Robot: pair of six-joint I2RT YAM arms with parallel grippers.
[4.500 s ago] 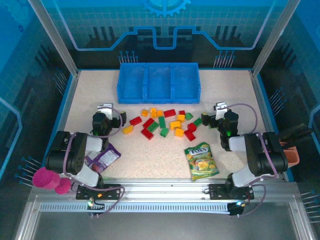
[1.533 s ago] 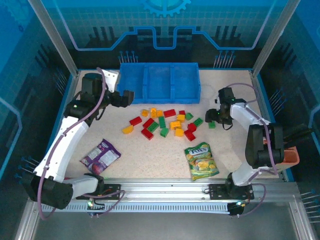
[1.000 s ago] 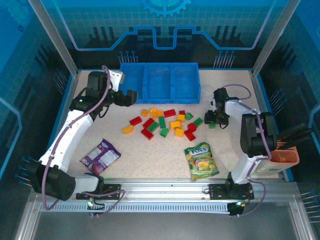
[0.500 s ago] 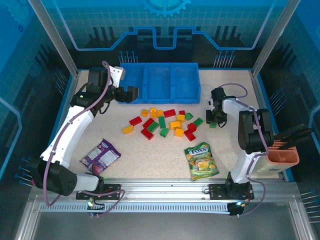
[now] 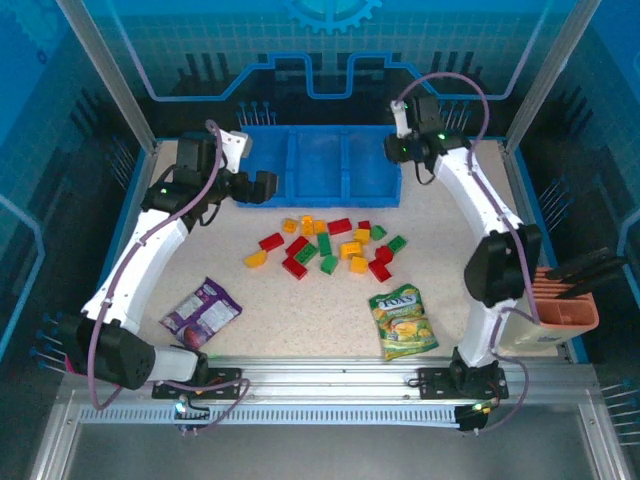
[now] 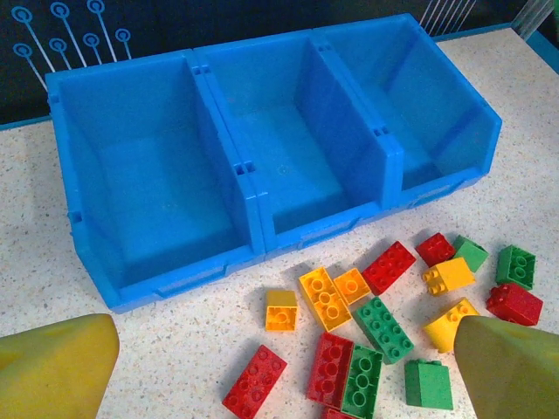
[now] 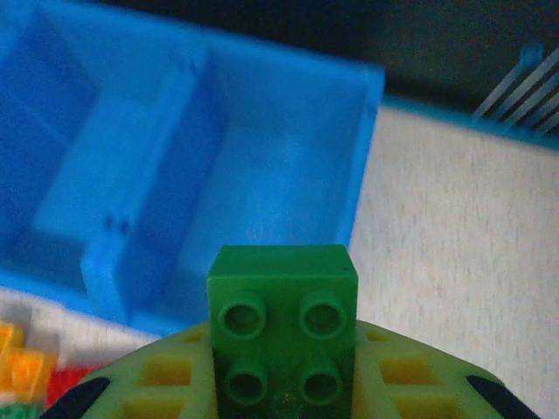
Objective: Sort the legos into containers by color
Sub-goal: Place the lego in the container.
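The robot's right gripper will move toward the middle of the tray next and go down into the tray's nearest section point(image 7: 255, 188) to let go of the green brick point(image 7: 284, 327), since that section is empty and lies below the gripper.
Red, yellow-orange and green legos point(image 5: 330, 245) lie in a loose pile on the table in front of the blue three-compartment tray point(image 5: 330, 197). In the left wrist view all three compartments of the tray point(image 6: 249, 188) are empty, with legos point(image 6: 376, 323) below it. My left gripper point(image 5: 262, 187) hovers open by the tray's front left corner, its yellow fingertips point(image 6: 52, 367) wide apart and nothing between them. My right gripper point(image 5: 395, 150) is raised at the tray's right end. It is shut on a green four-stud brick point(image 7: 284, 327) above the right compartment point(image 7: 367, 131).
A green-yellow snack bag point(image 5: 402, 322) lies near the front, right of centre. A purple snack packet point(image 5: 200, 312) lies front left. A beige-and-salmon slotted holder point(image 5: 567, 310) stands at the right table edge. Blue enclosure walls ring the table.
My right gripper shut on a green brick at the pile's right side, lifted it and swung back over the tray's right end. The left arm has risen from beside the pile to the tray's front left corner.
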